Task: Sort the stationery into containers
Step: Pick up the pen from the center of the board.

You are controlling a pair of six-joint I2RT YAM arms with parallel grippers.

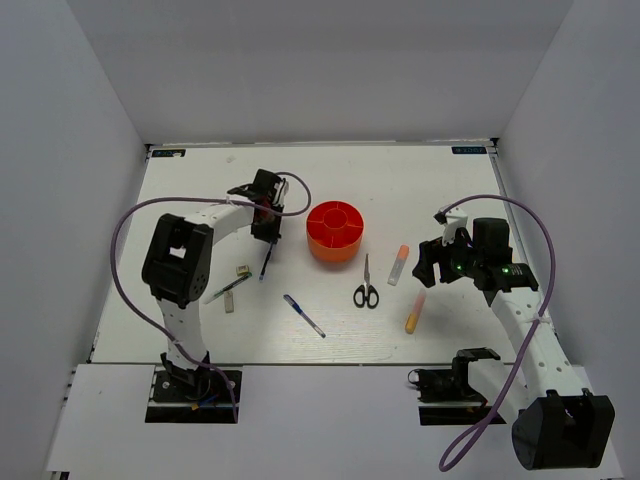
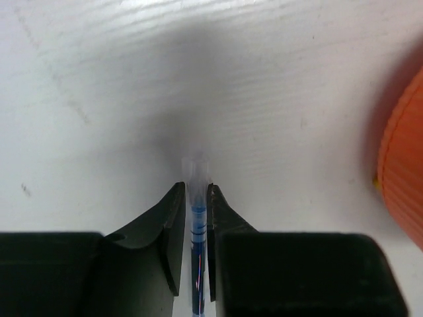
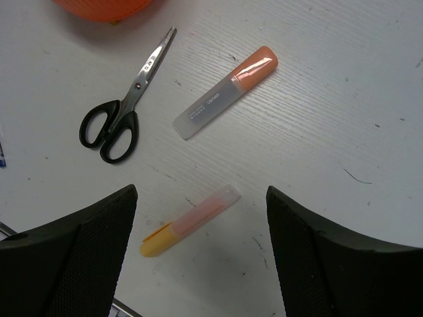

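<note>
The left gripper rises and tilts next, moving to the right in the top view, to release the slim blue pen over the tub's closest section point(image 1: 317, 226), since that is empty.
The red-orange round tub point(image 1: 336, 232) stands mid-table; its wall shows at the right edge of the left wrist view point(image 2: 404, 172). My left gripper point(image 1: 268, 238) point(image 2: 195, 189) is just left of the tub, shut on a slim blue pen point(image 1: 265, 263) point(image 2: 196, 221). A second blue pen point(image 1: 304, 316) lies nearer the front. My right gripper point(image 1: 428, 270) point(image 3: 201, 196) is open and empty above the orange-yellow highlighter point(image 1: 415, 312) point(image 3: 190, 220). The white marker with orange cap point(image 1: 399, 265) point(image 3: 225, 92) and black-handled scissors point(image 1: 366, 285) point(image 3: 125, 105) lie between it and the tub point(image 3: 106, 6).
A dark slim pen-like item point(image 1: 228, 290) and two small beige pieces point(image 1: 243, 269) lie on the table left of the held pen. White walls enclose the table on three sides.
</note>
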